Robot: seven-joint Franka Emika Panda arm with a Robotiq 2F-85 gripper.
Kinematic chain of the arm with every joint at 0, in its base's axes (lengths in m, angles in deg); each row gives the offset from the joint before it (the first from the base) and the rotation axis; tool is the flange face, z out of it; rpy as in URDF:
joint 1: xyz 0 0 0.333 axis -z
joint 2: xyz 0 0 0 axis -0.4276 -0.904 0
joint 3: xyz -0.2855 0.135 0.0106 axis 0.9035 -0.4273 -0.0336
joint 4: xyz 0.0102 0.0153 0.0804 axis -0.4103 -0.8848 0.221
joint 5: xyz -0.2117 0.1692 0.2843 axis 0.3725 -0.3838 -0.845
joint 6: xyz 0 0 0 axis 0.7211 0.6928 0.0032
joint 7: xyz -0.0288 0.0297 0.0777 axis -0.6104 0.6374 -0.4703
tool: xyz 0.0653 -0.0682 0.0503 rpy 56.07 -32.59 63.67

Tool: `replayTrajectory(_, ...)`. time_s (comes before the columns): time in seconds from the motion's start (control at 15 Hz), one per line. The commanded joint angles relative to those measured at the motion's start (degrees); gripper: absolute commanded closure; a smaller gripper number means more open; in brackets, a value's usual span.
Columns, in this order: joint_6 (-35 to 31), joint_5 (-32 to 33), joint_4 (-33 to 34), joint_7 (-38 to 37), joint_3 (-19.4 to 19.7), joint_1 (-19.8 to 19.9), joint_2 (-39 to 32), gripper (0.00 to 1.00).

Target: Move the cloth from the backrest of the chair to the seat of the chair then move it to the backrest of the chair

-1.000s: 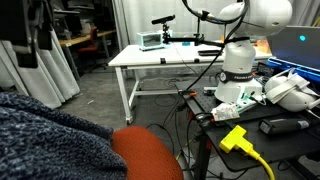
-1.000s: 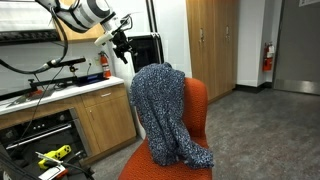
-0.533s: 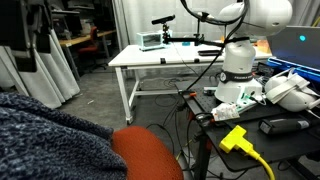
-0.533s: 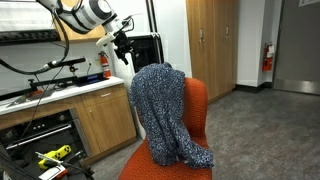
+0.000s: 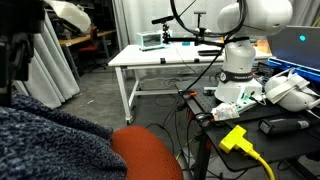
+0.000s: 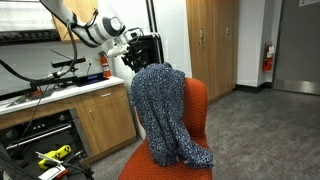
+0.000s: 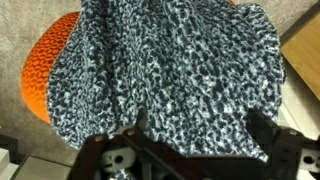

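I will lower my gripper next with its fingers spread onto the cloth's top at the backrest and close there, since that part lies just below my gripper.
The mottled dark blue-grey cloth (image 6: 168,112) hangs over the backrest (image 6: 197,108) of the orange-red chair and reaches down to the seat (image 6: 135,168). It also fills the lower left of an exterior view (image 5: 45,135), beside an orange-red padded edge (image 5: 148,154). In the wrist view the cloth (image 7: 175,65) covers most of the frame, with the orange-red chair (image 7: 52,62) showing at the left. My gripper (image 6: 133,62) hovers just above and behind the backrest top. Its fingers (image 7: 198,128) are spread open over the cloth, holding nothing.
A white table (image 5: 165,58) and the robot base (image 5: 238,70) with cables and a yellow plug (image 5: 236,137) stand nearby. Wooden cabinets (image 6: 95,122) and a counter sit behind the chair. A pale curtain (image 5: 55,60) hangs at the left.
The arm has swung toward the chair; my gripper has moved down and closer to the top of the backrest and cloth. The cloth has not moved.
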State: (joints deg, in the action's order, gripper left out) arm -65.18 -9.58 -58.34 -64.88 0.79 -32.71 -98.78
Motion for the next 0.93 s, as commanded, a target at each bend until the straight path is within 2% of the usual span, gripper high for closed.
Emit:
replayTrajectory(0.0,-4.19,-1.35,4.17,4.81,2.00,-1.54,-7.02,0.00)
replayTrajectory(0.53,-3.46,-2.49,14.98,11.57,1.94,-4.20,-17.60,0.00)
replayTrajectory(0.6,-3.38,-2.72,15.65,12.02,1.89,-4.39,-18.36,0.25)
replayTrajectory(0.67,-3.52,-2.90,16.12,12.48,1.84,-4.45,-18.90,0.26)
replayTrajectory(0.87,-4.47,-3.01,15.71,13.44,2.36,-3.81,-19.20,0.49)
